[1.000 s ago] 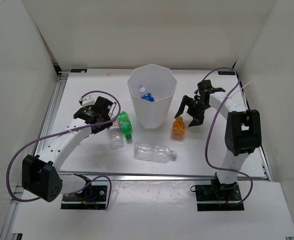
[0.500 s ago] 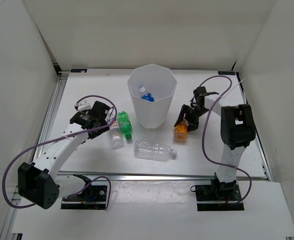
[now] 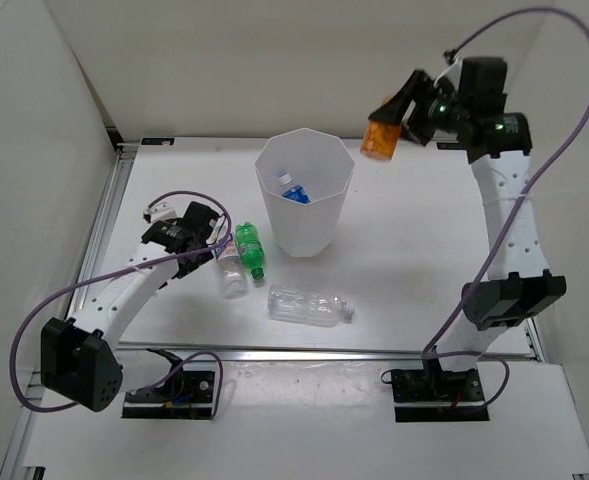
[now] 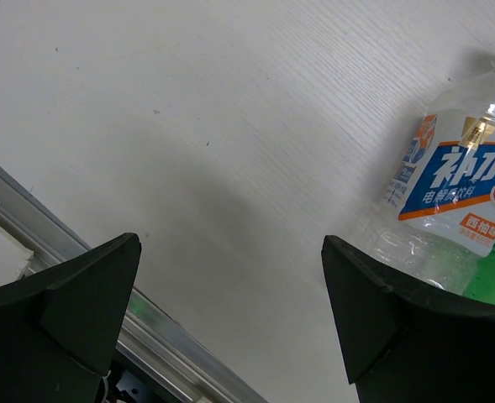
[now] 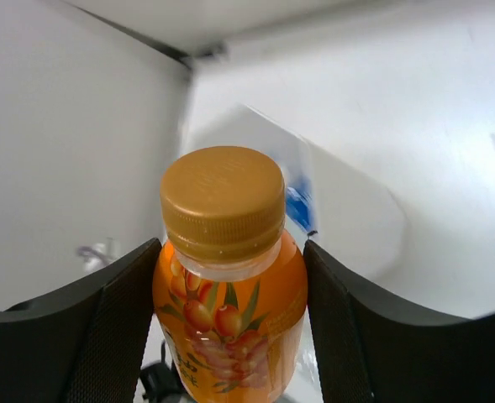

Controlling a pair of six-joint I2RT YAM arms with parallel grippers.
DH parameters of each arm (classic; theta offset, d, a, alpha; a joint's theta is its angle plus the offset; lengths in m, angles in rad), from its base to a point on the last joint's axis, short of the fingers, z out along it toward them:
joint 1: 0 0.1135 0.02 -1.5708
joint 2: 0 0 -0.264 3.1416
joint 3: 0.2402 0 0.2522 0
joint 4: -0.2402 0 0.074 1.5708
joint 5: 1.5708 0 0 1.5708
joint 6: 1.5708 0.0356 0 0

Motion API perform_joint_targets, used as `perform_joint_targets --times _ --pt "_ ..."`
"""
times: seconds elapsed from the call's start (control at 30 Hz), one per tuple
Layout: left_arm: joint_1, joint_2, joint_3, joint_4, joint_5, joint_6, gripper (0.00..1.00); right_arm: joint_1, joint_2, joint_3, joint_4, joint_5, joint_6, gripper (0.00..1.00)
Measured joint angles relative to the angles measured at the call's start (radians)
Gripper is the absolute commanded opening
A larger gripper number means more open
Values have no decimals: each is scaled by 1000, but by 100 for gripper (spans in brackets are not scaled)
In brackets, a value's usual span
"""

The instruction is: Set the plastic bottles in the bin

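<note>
My right gripper should next carry the orange bottle (image 3: 381, 136) to the left in the top view, over the white bin's opening, and let it go there.
My right gripper (image 3: 398, 120) is shut on the orange bottle (image 3: 381, 136) and holds it high in the air, up and to the right of the white faceted bin (image 3: 277, 212). The right wrist view shows the orange bottle (image 5: 230, 285) squeezed between both pads, gold cap up, with the bin (image 5: 356, 220) blurred behind it. A blue-labelled bottle (image 3: 294, 192) lies inside the bin. On the table lie a green bottle (image 3: 249, 248), a small clear labelled bottle (image 3: 232, 273) and a larger clear bottle (image 3: 310, 305). My left gripper (image 3: 217, 240) stands open just left of the small clear bottle (image 4: 457, 197), nothing between its fingers (image 4: 71, 311).
White walls close in the table on the left, back and right. A metal rail (image 4: 79, 260) runs along the table's left edge, well to the left of my left gripper. Purple cables loop from both arms.
The right gripper shut on the orange bottle on the table right of the bin, then lifted it high. The left arm barely shifted and stayed open.
</note>
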Motion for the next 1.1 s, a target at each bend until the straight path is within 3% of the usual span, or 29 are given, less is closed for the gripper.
perform_joint_targets --times 0.17,0.33,0.37,0.43,0.63,0.93,1.1 --pt "6 35 2 27 -1 5 100 29 80 301 36 -48 13 43" --pt "6 66 24 74 6 32 100 90 178 294 57 -113 56 60" --pt "6 77 34 84 9 37 100 104 207 294 58 -134 64 67" --pt "6 103 58 100 14 47 100 132 288 315 50 -181 91 99" --pt "6 158 98 150 58 80 100 157 360 321 14 -212 87 99" --pt "6 198 96 250 214 161 100 45 103 291 45 -175 62 99" --pt "7 239 80 319 254 201 100 44 66 289 47 -196 56 99"
